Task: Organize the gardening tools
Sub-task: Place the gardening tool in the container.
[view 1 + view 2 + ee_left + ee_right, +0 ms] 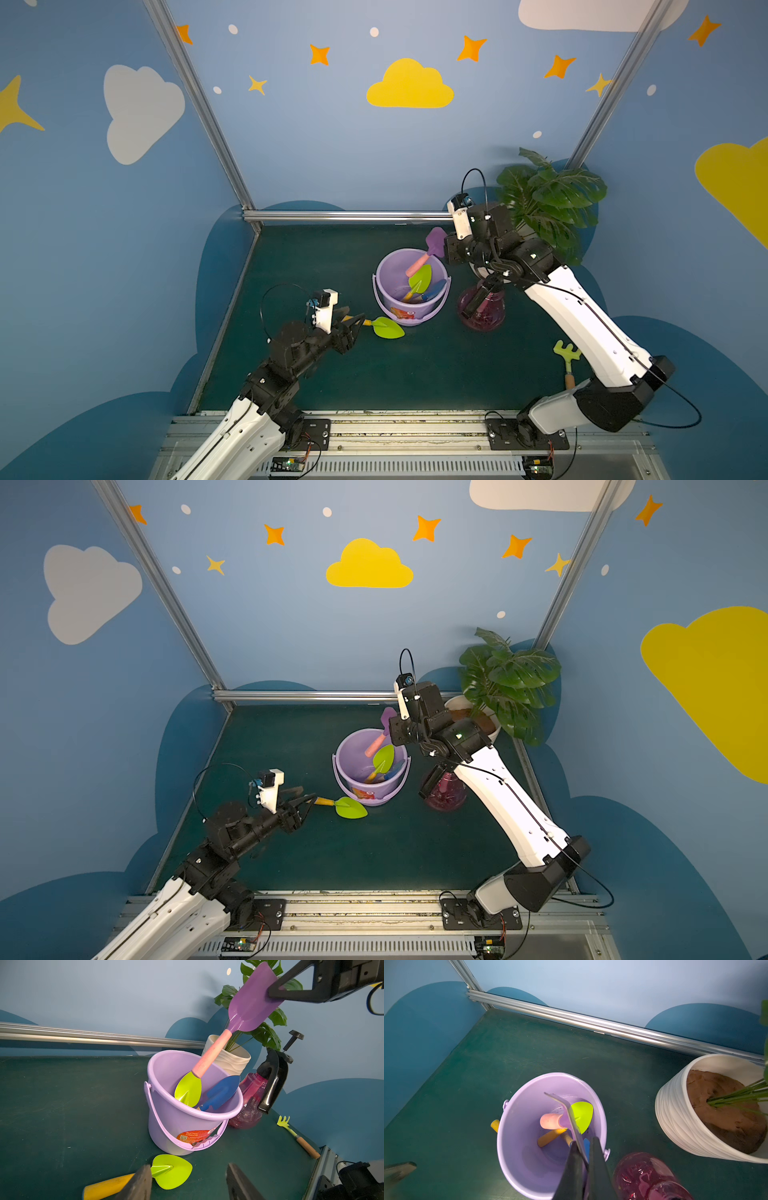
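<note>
The purple trowel goes down into the lilac bucket's opening (395, 280) (530, 1128) next, and my right gripper releases its blade there, since its pink handle already points inside.
My right gripper (584, 1142) is shut on the blade of the purple trowel (251, 1005). It holds the trowel tilted over the lilac bucket (380, 266), pink handle (550, 1121) pointing down into it. A lime-green trowel (188, 1088) and a blue trowel (222, 1091) stand inside the bucket. Another lime-green trowel (388, 327) with a yellow handle lies on the mat in front of the bucket. My left gripper (188, 1167) is open low over it, one finger across its neck. The pink spray bottle (482, 309) stands right of the bucket, under my right arm.
A white ribbed plant pot (675, 1109) with a leafy plant (548, 199) stands at the back right corner. A small green rake (566, 353) with a wooden handle lies near the mat's right edge. Aluminium rails border the mat at the back and left.
</note>
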Controlling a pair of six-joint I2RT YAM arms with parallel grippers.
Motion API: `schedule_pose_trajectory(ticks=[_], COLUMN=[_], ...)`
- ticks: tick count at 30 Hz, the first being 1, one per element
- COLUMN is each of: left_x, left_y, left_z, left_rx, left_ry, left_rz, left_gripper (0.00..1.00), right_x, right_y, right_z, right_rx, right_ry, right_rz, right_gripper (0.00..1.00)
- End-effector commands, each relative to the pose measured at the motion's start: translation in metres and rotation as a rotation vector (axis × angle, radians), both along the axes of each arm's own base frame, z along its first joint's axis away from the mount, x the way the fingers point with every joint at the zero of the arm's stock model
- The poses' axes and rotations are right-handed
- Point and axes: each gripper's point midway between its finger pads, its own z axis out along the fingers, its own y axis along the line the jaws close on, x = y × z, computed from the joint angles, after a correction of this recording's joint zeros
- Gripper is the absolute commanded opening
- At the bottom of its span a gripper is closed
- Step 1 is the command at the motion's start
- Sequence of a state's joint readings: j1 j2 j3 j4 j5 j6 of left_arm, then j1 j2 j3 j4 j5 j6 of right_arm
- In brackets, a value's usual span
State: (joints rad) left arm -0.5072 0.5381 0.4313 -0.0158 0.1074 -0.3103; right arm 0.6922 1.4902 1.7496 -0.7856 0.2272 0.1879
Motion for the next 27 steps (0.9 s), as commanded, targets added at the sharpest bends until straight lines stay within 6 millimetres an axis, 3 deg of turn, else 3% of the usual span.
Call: schedule_pose_trajectory(ticks=[1,14,27], left_x=[0.001,0.003,0.007], left_y=[-0.001,0.0,0.002], left_z=[0.001,-0.003,-0.012], left_rx=[0.004,0.021,0.057], left_ry=[-0.019,-0.011,0.005], left_rz=[-0.003,0.008,0.029], left_gripper=[0.63,0.65,0.65], right_x=[0.008,0.012,0.019], right_y=[0.007,0.051,0.073], right_z=[-0.002,-0.062,-0.121], right_rx=[-0.067,-0.167,-0.239], right_ry=[-0.052,0.064,0.214], right_rz=[-0.017,0.067,0.106], right_gripper=[0.0,0.0,0.0])
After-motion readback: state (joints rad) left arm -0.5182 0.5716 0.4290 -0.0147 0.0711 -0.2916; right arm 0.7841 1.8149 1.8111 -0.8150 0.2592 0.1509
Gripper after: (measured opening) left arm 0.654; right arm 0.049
